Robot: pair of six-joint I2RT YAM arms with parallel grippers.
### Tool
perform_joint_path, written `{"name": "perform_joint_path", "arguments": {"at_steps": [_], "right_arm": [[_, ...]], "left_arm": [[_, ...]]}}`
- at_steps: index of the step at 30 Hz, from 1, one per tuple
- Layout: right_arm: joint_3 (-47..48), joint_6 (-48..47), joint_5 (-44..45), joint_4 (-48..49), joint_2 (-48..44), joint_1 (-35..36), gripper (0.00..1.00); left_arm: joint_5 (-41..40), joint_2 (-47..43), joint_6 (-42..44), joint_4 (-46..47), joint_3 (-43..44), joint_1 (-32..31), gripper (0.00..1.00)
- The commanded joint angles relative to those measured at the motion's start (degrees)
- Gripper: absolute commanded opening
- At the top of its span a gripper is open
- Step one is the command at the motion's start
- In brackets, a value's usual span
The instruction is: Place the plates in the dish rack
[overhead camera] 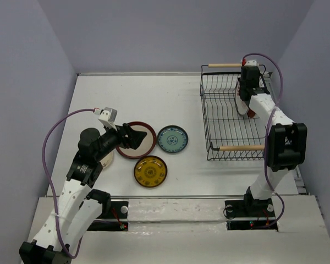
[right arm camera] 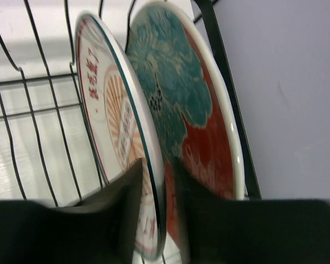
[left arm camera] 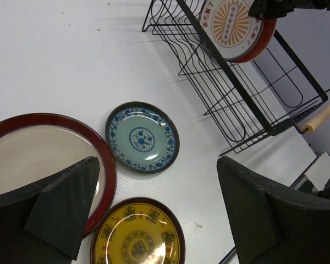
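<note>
I should move my left gripper to the left in the top view and down onto the dark-red rim beside the flower-patterned cream plate, since its open fingers hang past that edge.
The dish rack (overhead camera: 234, 118) stands at the right. My right gripper (overhead camera: 245, 103) is inside it, its fingers on either side of the rim of the white plate with orange centre (right arm camera: 113, 110), shut on it. The teal-and-red plate (right arm camera: 195, 110) stands on edge just behind, against the rack's end. My left gripper (overhead camera: 135, 137) hangs open and empty above the large dark-red-rimmed cream plate (left arm camera: 44, 154). The small teal-blue plate (left arm camera: 142, 137) and the amber-yellow plate (left arm camera: 136, 234) lie flat beside it. The flower-patterned cream plate (overhead camera: 107, 159) peeks out under my left arm.
The rack's wooden handles are at its far end (overhead camera: 224, 65) and near end (overhead camera: 241, 147). Grey walls close in the table on the left, back and right. The rack's wires (right arm camera: 49, 110) run close to my right fingers.
</note>
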Motion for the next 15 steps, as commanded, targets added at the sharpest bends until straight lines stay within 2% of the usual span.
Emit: {"name": "perform_joint_path", "arguments": {"at_steps": [1,2,3,6,15], "right_arm": [[3.9,2.1,0.7,2.6,1.6,-0.3,0.42],[4.7,2.7,0.6,2.2,1.5,-0.3,0.49],[5.1,3.8,0.3,2.0,1.2,-0.3,0.63],[6.6,6.2,-1.5,0.5,-0.2,-0.3,0.77],[5.7,14.4,-7.9,-1.3,-5.4,-0.3,0.81]], "left_arm": [[0.7,0.0,0.5,1.9,2.3,-0.2,0.99],[0.2,-0.1,0.4,1.9,2.1,-0.2,0.99],[-0.5,-0.3,0.3,1.8,2.1,-0.1,0.99],[-2.9,0.0,0.1,1.0,2.2,-0.2,0.99],[-9.5,3.6,-2.6,-3.0,2.4,-0.2,0.99]]}}
